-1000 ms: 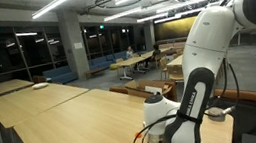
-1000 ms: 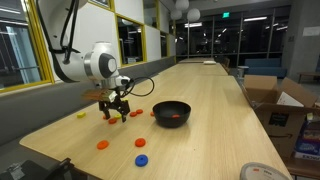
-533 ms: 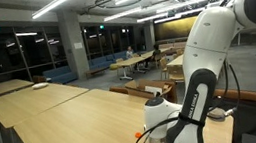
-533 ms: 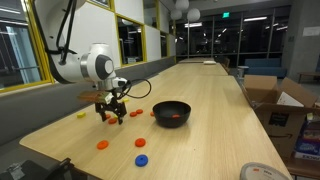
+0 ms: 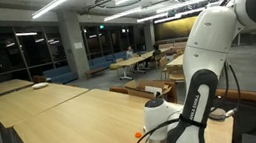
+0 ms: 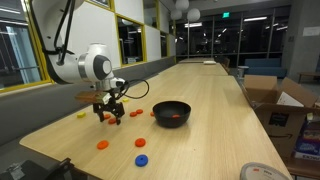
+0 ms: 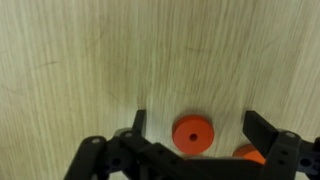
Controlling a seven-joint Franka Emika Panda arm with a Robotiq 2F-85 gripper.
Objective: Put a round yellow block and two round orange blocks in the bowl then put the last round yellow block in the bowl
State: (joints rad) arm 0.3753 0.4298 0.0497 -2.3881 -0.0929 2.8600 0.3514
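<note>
I will move my gripper toward the bottom edge of the wrist view and close on the orange block [image 7: 193, 134], because it is between my fingers, nearer that edge of the view.
In the wrist view my gripper [image 7: 200, 128] is open, its two dark fingers standing either side of a round orange block [image 7: 192, 133] with a centre hole, lying flat on the wooden table. A second orange block [image 7: 248, 155] lies just beside it, partly hidden by one finger. In an exterior view the gripper [image 6: 110, 112] hangs low over the table to the left of the black bowl [image 6: 171, 105], which shows something orange-red inside. A yellow block [image 6: 81, 114] lies left of the gripper. Another orange block [image 6: 102, 145] lies nearer the table's front.
One small blue piece lies near the front edge of the long wooden table [image 6: 210, 110]. Cardboard boxes [image 6: 272, 100] stand beside the table. In an exterior view the arm [image 5: 202, 61] fills the right side, with more tables [image 5: 31, 100] behind.
The gripper has shifted slightly left and lower over the table. The blocks and the bowl have not moved.
</note>
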